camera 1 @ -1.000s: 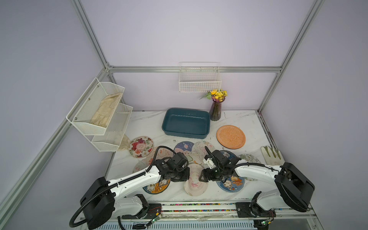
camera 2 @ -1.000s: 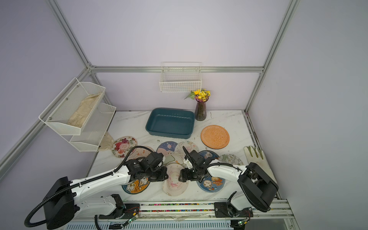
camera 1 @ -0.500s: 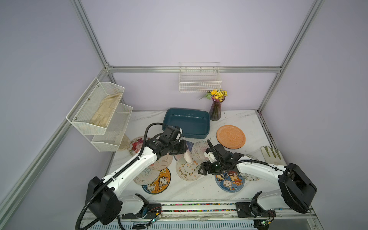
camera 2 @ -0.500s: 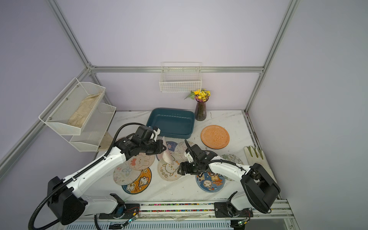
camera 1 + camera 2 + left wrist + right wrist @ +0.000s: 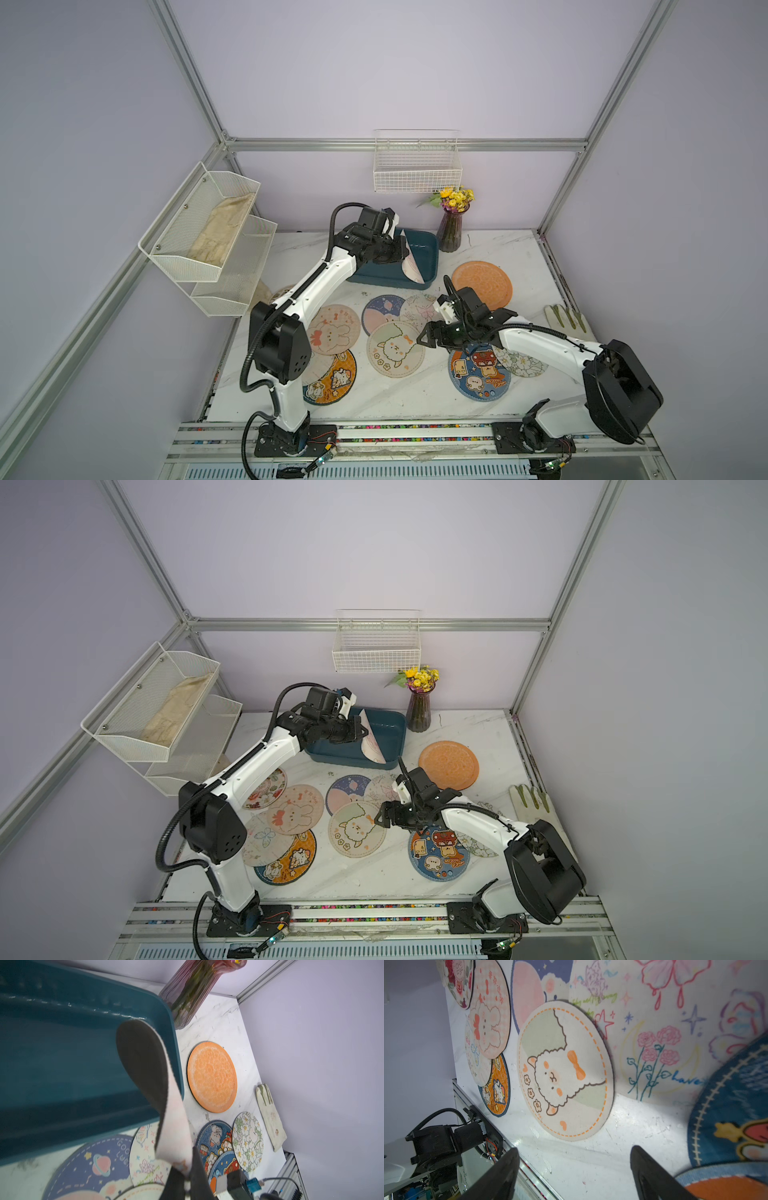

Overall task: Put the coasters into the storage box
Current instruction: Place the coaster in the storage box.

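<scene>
My left gripper will next move away from the vase and down, and release the pale pink coaster (image 5: pixel 411 268) over the bare bottom of the storage box, because that is below the gripper.
My left gripper (image 5: pixel 400 250) (image 5: pixel 187 1180) is shut on the edge of a pale pink coaster (image 5: pixel 411 268) (image 5: pixel 173 1126). The coaster hangs bent, its dark underside showing, over the right end of the teal storage box (image 5: pixel 376 280) (image 5: pixel 62 1064). My right gripper (image 5: pixel 424 337) (image 5: pixel 574 1149) is open and empty, low over bare table beside the sheep coaster (image 5: pixel 395 349) (image 5: pixel 564 1072). Several other coasters lie flat on the table, among them a plain orange one (image 5: pixel 482 284), a blue cartoon one (image 5: pixel 478 372) and a rabbit one (image 5: pixel 334 330).
A vase of yellow flowers (image 5: pixel 451 228) stands just right of the box. A white wire basket (image 5: pixel 417 166) hangs on the back wall and a white mesh tiered shelf (image 5: pixel 208 237) on the left wall. A pale glove (image 5: pixel 567 318) lies at the right edge.
My left arm has carried the pink coaster from the front centre back to over the box. My right gripper has let go, opened wider and stayed near the sheep coaster.
</scene>
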Action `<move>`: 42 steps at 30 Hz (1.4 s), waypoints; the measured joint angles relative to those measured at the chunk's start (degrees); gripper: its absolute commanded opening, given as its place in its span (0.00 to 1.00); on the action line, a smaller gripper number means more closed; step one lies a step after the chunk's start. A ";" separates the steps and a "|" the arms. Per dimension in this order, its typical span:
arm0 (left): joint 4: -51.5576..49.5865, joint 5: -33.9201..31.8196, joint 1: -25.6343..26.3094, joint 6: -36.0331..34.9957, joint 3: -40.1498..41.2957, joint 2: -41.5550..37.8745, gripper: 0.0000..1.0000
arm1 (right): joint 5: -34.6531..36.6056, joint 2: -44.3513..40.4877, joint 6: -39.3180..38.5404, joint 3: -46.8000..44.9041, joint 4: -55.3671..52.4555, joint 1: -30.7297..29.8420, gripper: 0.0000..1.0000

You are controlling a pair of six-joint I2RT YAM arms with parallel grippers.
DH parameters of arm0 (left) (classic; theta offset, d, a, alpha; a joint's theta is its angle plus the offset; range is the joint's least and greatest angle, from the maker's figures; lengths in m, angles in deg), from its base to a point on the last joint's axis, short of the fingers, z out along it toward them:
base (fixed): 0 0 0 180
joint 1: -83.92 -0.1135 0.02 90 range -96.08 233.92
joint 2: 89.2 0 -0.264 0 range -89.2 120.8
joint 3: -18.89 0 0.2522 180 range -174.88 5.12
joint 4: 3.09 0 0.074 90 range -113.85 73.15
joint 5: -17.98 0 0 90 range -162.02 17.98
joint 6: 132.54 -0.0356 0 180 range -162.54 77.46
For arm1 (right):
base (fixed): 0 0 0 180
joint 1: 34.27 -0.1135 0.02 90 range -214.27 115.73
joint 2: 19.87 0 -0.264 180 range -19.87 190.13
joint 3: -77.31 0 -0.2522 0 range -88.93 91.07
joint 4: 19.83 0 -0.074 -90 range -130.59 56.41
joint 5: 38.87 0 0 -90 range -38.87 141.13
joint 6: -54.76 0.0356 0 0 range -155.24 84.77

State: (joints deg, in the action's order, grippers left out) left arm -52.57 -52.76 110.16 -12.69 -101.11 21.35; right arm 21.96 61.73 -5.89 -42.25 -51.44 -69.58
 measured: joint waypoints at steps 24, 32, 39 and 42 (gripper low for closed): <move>-4.17 -14.08 -10.25 -9.62 -9.97 20.28 0.89 | 1.11 0.44 0.46 2.84 -2.23 2.16 0.90; -6.25 -16.02 -10.21 -9.86 -8.63 16.61 1.00 | 1.97 2.23 -0.26 5.95 -2.93 2.16 0.90; -2.80 -11.82 -9.97 -7.87 7.89 -1.64 1.00 | 3.21 4.87 -1.70 7.10 -4.33 2.19 0.90; -1.01 -9.99 -9.84 -6.54 16.20 -9.44 1.00 | 3.80 4.98 -1.99 7.10 -4.59 2.19 0.89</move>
State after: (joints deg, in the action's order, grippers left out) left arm -53.58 -62.75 100.33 -19.23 -84.92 11.90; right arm 25.76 66.71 -7.88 -35.15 -56.03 -67.39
